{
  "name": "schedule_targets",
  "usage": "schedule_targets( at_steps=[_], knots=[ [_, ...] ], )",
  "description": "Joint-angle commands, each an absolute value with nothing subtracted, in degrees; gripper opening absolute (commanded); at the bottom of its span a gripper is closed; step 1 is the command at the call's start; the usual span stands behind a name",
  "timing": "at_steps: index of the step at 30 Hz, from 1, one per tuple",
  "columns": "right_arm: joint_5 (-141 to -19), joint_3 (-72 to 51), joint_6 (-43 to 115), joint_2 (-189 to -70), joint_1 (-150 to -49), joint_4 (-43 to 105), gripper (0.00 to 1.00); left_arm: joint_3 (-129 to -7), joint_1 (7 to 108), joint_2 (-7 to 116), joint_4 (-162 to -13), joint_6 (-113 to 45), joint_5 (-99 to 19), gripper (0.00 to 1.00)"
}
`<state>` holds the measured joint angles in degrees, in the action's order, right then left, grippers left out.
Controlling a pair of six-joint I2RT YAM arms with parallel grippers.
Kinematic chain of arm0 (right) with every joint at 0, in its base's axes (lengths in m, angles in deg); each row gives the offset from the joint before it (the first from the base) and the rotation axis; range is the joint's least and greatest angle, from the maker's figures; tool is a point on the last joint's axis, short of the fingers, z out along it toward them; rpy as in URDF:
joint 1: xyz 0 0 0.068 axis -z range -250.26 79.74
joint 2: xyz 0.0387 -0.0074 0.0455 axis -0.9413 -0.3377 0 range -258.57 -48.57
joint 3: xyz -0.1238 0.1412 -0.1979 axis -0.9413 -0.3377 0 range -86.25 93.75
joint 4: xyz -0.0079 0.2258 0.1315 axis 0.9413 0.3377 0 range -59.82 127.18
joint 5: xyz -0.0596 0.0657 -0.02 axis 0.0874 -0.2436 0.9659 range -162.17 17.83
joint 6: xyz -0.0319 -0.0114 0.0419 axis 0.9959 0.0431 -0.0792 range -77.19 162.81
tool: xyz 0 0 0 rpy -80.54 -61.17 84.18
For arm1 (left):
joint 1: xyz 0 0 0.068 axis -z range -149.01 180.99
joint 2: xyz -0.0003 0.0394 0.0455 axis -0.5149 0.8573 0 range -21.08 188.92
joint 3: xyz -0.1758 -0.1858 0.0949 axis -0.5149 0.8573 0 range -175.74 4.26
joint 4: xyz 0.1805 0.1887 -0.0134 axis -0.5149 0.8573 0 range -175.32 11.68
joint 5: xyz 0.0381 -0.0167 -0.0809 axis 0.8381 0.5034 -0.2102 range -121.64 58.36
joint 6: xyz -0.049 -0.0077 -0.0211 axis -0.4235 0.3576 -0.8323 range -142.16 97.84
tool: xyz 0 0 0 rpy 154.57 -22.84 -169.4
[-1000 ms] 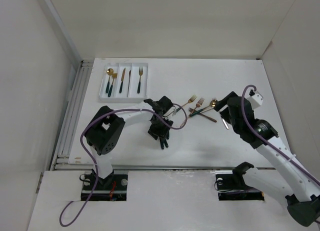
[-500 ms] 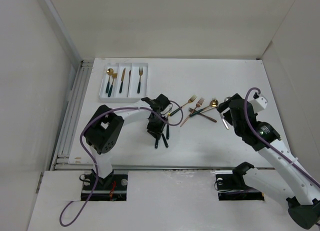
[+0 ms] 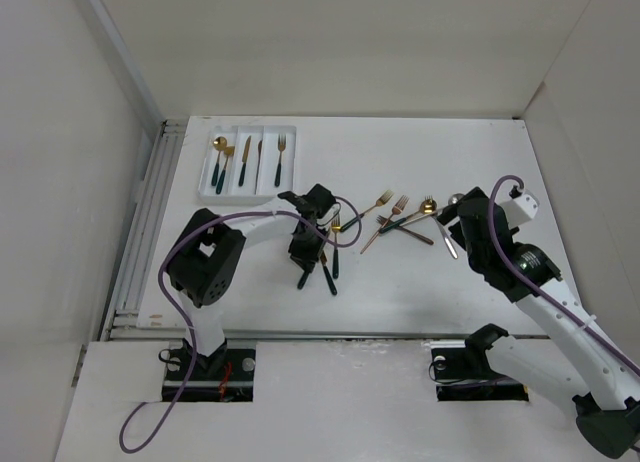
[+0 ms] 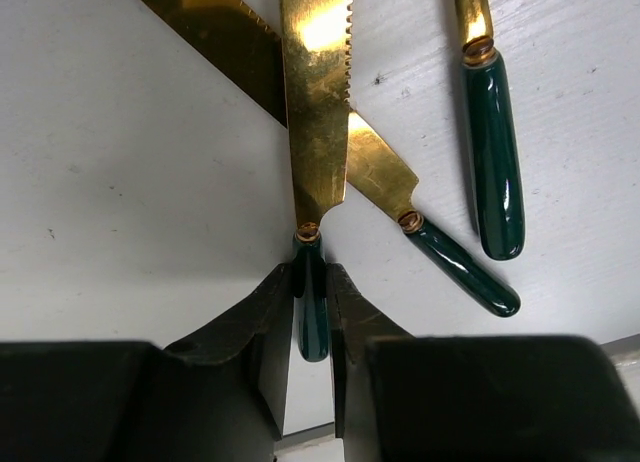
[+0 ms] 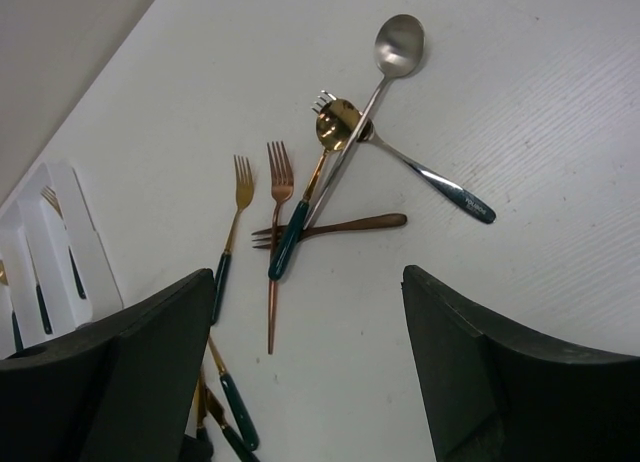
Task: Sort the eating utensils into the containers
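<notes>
The tray's middle section (image 3: 252, 168) is outward of my left gripper, to the left in the top view. My left gripper should next lift outward and let go of the knife inside that section.
My left gripper (image 4: 312, 292) is shut on the dark green handle of a gold knife (image 4: 316, 112), low over the table. That knife's blade crosses over a second gold knife (image 4: 385, 177). A third green handle (image 4: 495, 167) lies to the right. In the top view the left gripper (image 3: 308, 252) sits mid-table, below the white three-compartment tray (image 3: 291, 178), which holds several utensils. My right gripper (image 5: 310, 312) is open and empty above a loose pile of utensils: a silver spoon (image 5: 392, 52), a gold spoon (image 5: 335, 127) and copper forks (image 5: 280, 182).
The pile (image 3: 405, 220) lies right of centre, between the two grippers. The tray's corner shows at the left edge of the right wrist view (image 5: 95, 272). White walls enclose the table on three sides. A ribbed rail (image 3: 150, 222) runs along the left edge.
My left gripper has shifted slightly left and toward the far edge over the knives. My right arm has swung a little to the right and then held still.
</notes>
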<state>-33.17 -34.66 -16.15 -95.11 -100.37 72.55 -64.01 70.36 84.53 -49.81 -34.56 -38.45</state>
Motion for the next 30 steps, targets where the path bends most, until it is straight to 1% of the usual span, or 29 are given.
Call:
schedule_targets(
  at_steps=[1,4,12,19,22,25,26,27,30],
  knots=[
    [-31.4,-33.1,-16.9,-94.6,-101.0,73.3,0.81,-61.7,69.4,89.1,-51.4,-31.2,-32.2,0.00],
    [-30.9,-33.1,-16.3,-94.6,-101.0,73.3,0.81,-63.3,69.4,88.1,-51.4,-30.7,-33.0,0.00],
    [-31.4,-33.6,-15.2,-95.9,-101.0,69.0,0.78,-64.5,69.4,78.2,-52.1,-29.4,-35.0,0.00],
    [-31.9,-32.0,-9.1,-102.6,-101.0,60.3,0.78,-67.4,68.9,73.9,-51.0,-28.8,-33.8,0.00],
    [-32.4,-29.8,-6.1,-107.0,-101.0,55.9,0.77,-71.8,68.3,73.9,-50.5,-28.8,-33.8,0.00],
    [-35.3,-27.0,-2.9,-112.5,-100.3,51.1,0.77,-80.4,63.6,75.9,-50.0,-28.8,-33.8,0.00],
    [-37.2,-26.1,-2.2,-114.1,-99.6,50.2,0.77,-83.0,60.1,78.0,-50.0,-28.8,-33.8,0.00],
    [-38.1,-23.9,-1.6,-115.8,-98.9,49.5,0.77,-88.2,58.2,79.4,-50.0,-28.8,-33.1,0.00],
    [-41.0,-18.7,0.8,-122.5,-97.9,48.1,0.77,-96.1,51.1,85.0,-49.1,-27.3,-33.1,0.00]
  ],
)
